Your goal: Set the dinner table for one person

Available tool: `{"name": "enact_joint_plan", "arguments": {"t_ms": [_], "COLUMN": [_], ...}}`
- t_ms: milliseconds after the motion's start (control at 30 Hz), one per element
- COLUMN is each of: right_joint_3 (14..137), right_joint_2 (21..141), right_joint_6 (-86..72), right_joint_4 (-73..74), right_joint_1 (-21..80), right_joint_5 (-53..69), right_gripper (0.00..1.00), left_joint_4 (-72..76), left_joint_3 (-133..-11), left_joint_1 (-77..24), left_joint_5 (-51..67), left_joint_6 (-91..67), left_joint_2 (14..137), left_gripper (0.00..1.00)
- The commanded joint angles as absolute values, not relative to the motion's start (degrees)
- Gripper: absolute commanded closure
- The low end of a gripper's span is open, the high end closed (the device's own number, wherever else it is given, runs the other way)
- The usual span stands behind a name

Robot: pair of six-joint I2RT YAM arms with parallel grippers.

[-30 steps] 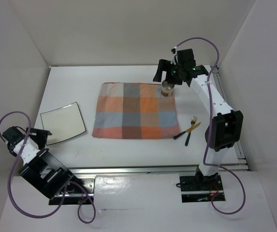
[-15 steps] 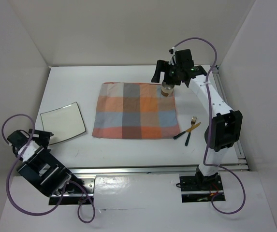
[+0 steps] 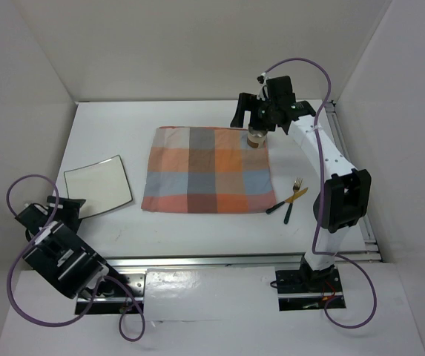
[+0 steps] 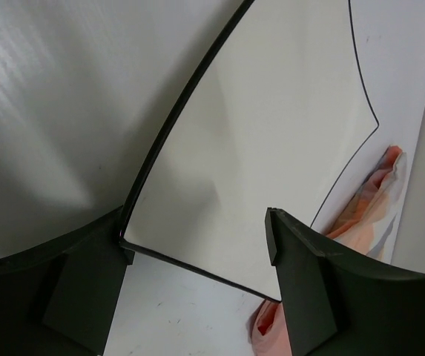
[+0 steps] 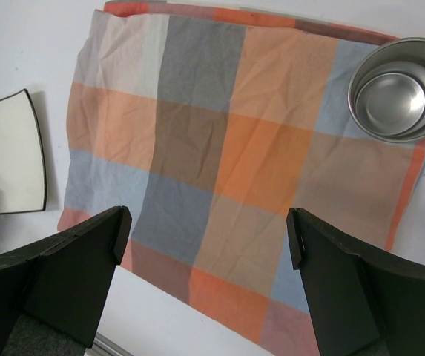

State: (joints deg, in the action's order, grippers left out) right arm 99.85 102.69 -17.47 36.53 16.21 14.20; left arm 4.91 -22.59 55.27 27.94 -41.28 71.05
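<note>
My left gripper will move slightly outward and toward the mat, then close on the dark rim, because the plate's near corner is already between its fingers.
The white dinner table carries an orange, grey and blue checked mat at its middle. A metal cup stands on the mat's far right corner, and also shows in the right wrist view. My right gripper hovers open above and just left of the cup; its fingers frame the mat. A square white plate lies left of the mat. My left gripper is open at the plate's near left corner, with the plate's near edge between its fingers.
A fork and a knife with dark handles lie on the table right of the mat's near corner. A metal rail runs along the near edge. White walls enclose the table on three sides.
My left arm has moved slightly right, nudging the plate, while its gripper stays at the plate's corner. My right gripper has drifted slightly left from the cup.
</note>
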Motion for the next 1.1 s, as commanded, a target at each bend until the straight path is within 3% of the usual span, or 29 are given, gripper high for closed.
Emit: {"name": "enact_joint_plan", "arguments": {"t_ms": [0, 300, 600, 767, 1067], "right_joint_3": [99.84, 100.37, 99.84, 99.84, 100.37], "right_joint_2": [102.74, 103.79, 104.85, 105.38, 107.23], "right_joint_6": [-17.31, -17.31, -17.31, -17.31, -17.31], "right_joint_4": [35.86, 35.86, 35.34, 35.33, 34.19], "right_joint_1": [16.79, 17.31, 17.93, 18.46, 18.46], "right_joint_5": [14.41, 13.80, 14.33, 14.85, 16.70], "right_gripper": [0.00, 0.00, 0.00, 0.00, 0.00], "left_joint_4": [9.93, 16.35, 15.74, 12.04, 15.46], "left_joint_3": [-21.27, -21.27, -22.84, -24.17, -23.47], "left_joint_1": [54.06, 52.21, 52.21, 52.21, 52.21], "left_joint_5": [32.51, 36.12, 32.79, 26.64, 26.28], "left_joint_6": [-42.19, -43.33, -44.47, -43.95, -44.47], "left_joint_2": [74.17, 80.32, 82.18, 80.86, 83.58], "left_gripper": [0.16, 0.17, 0.06, 0.07, 0.15]}}
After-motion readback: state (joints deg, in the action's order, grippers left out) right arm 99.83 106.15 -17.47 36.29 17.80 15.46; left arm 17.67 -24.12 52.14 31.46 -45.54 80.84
